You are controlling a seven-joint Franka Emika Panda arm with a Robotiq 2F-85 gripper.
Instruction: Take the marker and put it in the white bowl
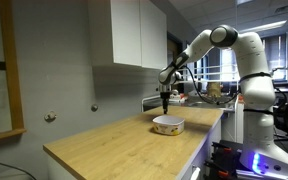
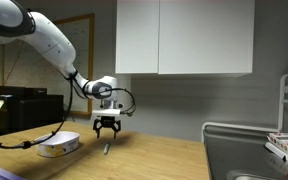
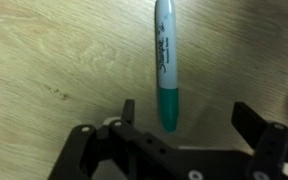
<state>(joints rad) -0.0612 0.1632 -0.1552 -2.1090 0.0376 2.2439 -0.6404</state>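
Note:
Next, my gripper should move along the marker, away from the teal cap [image 2: 107,147] [image 3: 169,108], and lower toward the counter around the grey barrel, before it closes on the barrel.
The marker [image 3: 165,65] has a white barrel and a teal cap and lies on the wooden counter. In the wrist view its capped end sits between my two fingers. My gripper [image 3: 184,115] is open, with a wide gap on both sides of the marker and no contact. In both exterior views the gripper [image 1: 165,101] [image 2: 106,130] hangs just above the counter, and in the second the marker [image 2: 106,148] shows as a small dark sliver below it. The white bowl [image 1: 168,125] [image 2: 58,145] stands on the counter close beside the gripper, its white inside showing.
White wall cabinets [image 1: 129,32] [image 2: 184,36] hang above the counter. A sink and a metal rack [image 2: 279,140] stand at one end. A black cable [image 2: 24,140] trails by the bowl. The counter's front edge [image 1: 114,160] is near.

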